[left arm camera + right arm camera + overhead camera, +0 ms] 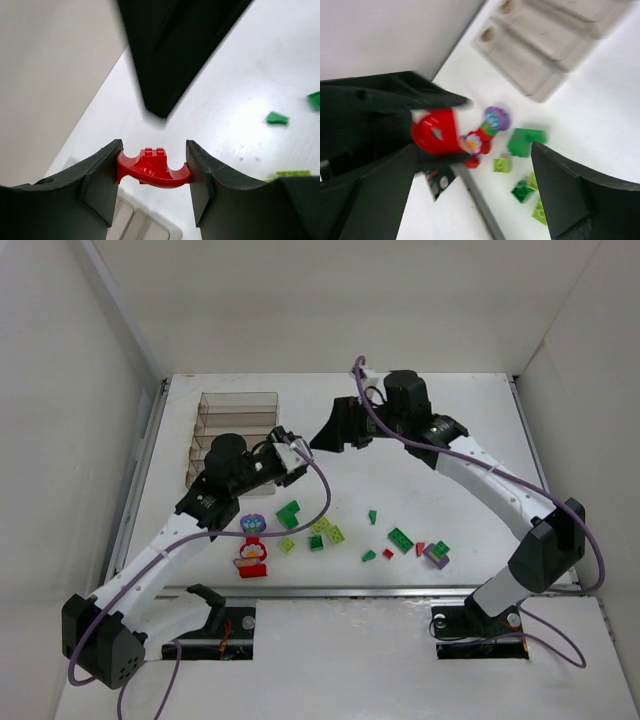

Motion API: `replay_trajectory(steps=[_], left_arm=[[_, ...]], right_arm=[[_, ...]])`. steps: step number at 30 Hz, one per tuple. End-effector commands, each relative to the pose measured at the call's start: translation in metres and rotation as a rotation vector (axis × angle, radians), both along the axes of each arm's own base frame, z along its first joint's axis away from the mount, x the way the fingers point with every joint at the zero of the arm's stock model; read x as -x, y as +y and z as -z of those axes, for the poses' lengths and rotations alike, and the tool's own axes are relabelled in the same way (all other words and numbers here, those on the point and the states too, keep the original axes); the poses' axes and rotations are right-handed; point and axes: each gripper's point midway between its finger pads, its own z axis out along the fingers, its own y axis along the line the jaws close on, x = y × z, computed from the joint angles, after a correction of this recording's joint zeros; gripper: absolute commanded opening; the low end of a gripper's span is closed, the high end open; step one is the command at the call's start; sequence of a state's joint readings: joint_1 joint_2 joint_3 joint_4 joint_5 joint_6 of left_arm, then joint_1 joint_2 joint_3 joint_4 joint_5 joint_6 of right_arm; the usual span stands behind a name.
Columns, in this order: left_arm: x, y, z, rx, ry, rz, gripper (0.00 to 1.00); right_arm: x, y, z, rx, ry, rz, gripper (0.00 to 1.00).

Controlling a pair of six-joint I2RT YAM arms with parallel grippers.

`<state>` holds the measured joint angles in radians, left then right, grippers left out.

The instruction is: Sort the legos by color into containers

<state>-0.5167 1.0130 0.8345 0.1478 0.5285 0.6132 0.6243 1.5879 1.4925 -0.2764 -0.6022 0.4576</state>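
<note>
The red curved brick is outside the tray's edge; my left gripper should next move it over the tray's nearest section, tilt downward and lower there.
My left gripper is shut on a red curved brick and holds it above the table, just right of the clear brownish tray. The tray's corner shows under the brick. In the top view this gripper sits close to my right gripper, which is open and empty. In the right wrist view the right gripper looks down on the held red brick, the flower-topped piece and the tray. Loose green, lime, red and purple bricks lie on the table, among them a green one.
The flower piece stands near the table's front edge. A purple brick and small red ones lie front right. Green bricks lie right of the left gripper. White walls enclose the table.
</note>
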Motion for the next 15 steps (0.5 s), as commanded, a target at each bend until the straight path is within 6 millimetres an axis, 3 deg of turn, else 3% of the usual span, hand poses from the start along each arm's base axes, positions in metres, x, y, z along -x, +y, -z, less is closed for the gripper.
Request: replay_trajectory(steps=[1,2,5,9,10,11,13,15], left_arm=[[-0.026,0.038,0.013,0.028,0.079,-0.290,0.00],[-0.031,0.044,0.023,0.009,0.092,-0.334,0.00],[-0.048,0.075,0.055,-0.062,0.137,-0.457,0.00],[-0.068,0.106,0.095,-0.124,0.241,-0.560,0.00],[-0.071,0.114,0.114,-0.139,0.305,-0.585,0.00],[-0.076,0.114,0.111,-0.133,0.316,-0.576,0.00],[-0.073,0.117,0.134,-0.169,0.400,-0.566,0.00],[-0.076,0.122,0.140,-0.135,0.457,-0.585,0.00]], right_arm=[[-0.041,-0.048,-0.018,-0.017,-0.026,0.283,1.00],[-0.057,-0.066,-0.014,-0.001,-0.028,0.380,1.00],[-0.073,-0.089,-0.001,0.033,-0.021,0.480,1.00],[-0.075,-0.090,0.036,0.134,0.020,0.457,1.00],[-0.078,-0.089,0.043,0.155,0.028,0.452,1.00],[-0.077,-0.089,0.045,0.161,0.035,0.451,1.00],[-0.077,-0.088,0.049,0.168,0.037,0.439,1.00],[-0.078,-0.087,0.047,0.162,0.030,0.439,1.00]])
